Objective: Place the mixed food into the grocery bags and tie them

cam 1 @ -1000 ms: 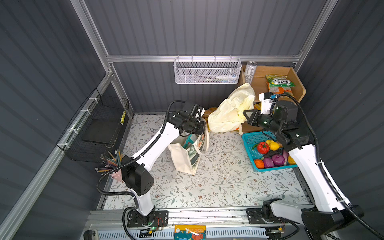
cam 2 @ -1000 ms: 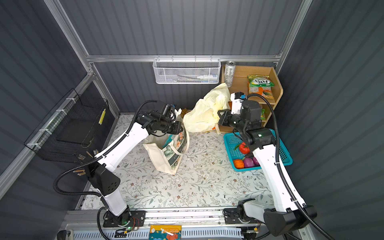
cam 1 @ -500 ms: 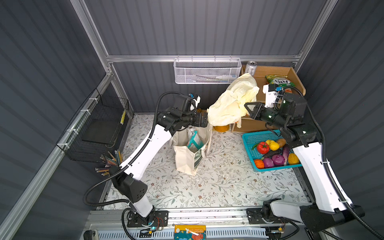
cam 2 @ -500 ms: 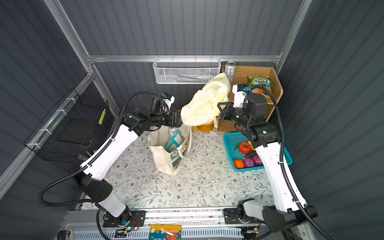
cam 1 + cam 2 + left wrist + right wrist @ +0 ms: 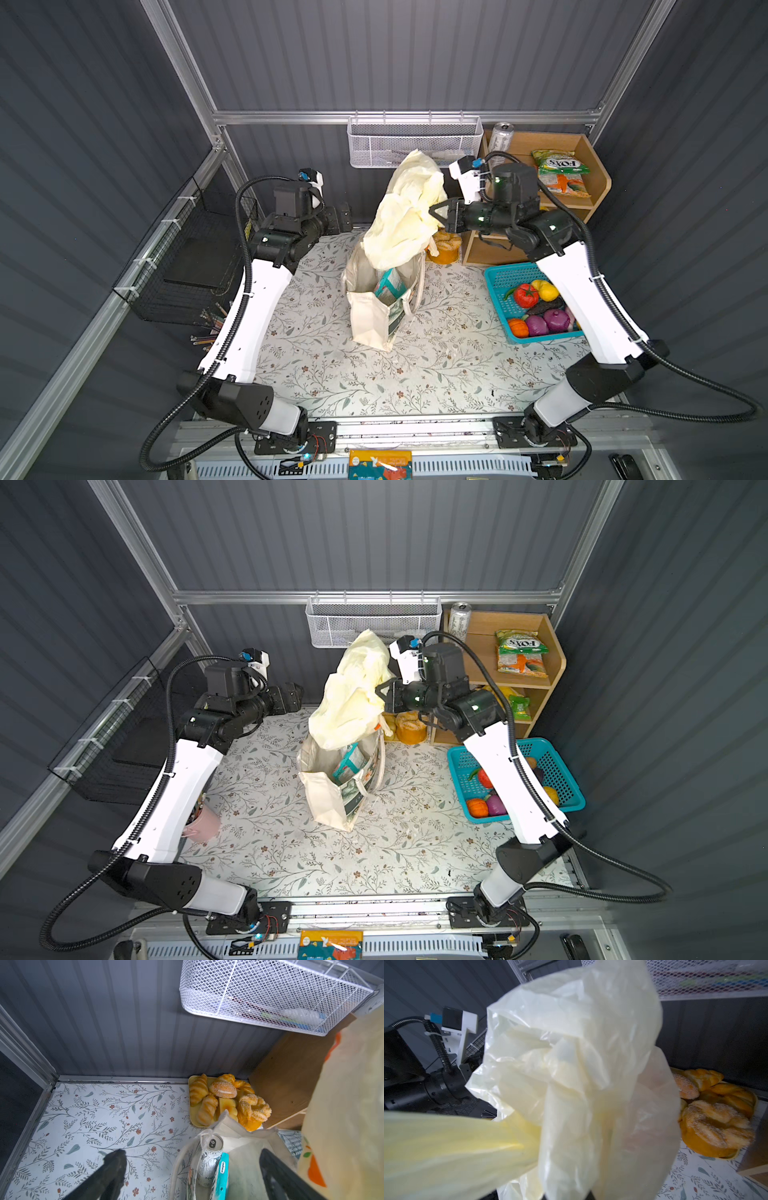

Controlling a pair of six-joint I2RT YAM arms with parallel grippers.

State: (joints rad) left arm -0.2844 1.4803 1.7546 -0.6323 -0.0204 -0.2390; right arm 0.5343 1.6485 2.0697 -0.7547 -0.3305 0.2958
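Note:
Next, my right gripper moves down and back into the tote's opening [image 5: 384, 279] and lets go of the pale-yellow plastic bag [image 5: 407, 216]. The plastic bag still hangs over the tote's far edge.
The cream canvas tote [image 5: 370, 316] [image 5: 328, 796] stands upright mid-table, mouth open. Inside it, the left wrist view shows a white drink can [image 5: 209, 1159] and a teal packet [image 5: 222, 1174]. My right gripper [image 5: 436, 212] [image 5: 381, 692] [image 5: 566, 1196] is shut on the pale-yellow plastic bag [image 5: 407, 216] [image 5: 351, 700] [image 5: 571, 1064], which hangs in the air over the tote's far edge. My left gripper [image 5: 340, 216] [image 5: 293, 696] [image 5: 191, 1153] is open and empty, left of the tote and above table level. Toy fruits and vegetables [image 5: 538, 305] [image 5: 486, 804] lie in the teal basket.
The teal basket [image 5: 500, 278] sits at the right, partly under my right arm. A wooden shelf [image 5: 594, 195] holds snack packets [image 5: 561, 170] and a second can [image 5: 500, 139]. A tray of bread [image 5: 224, 1101] stands behind the tote. A white mesh basket [image 5: 411, 141] hangs on the back wall.
My left gripper opened, let go at the tote and drew back to the left. My right gripper carried the plastic bag left to above the tote.

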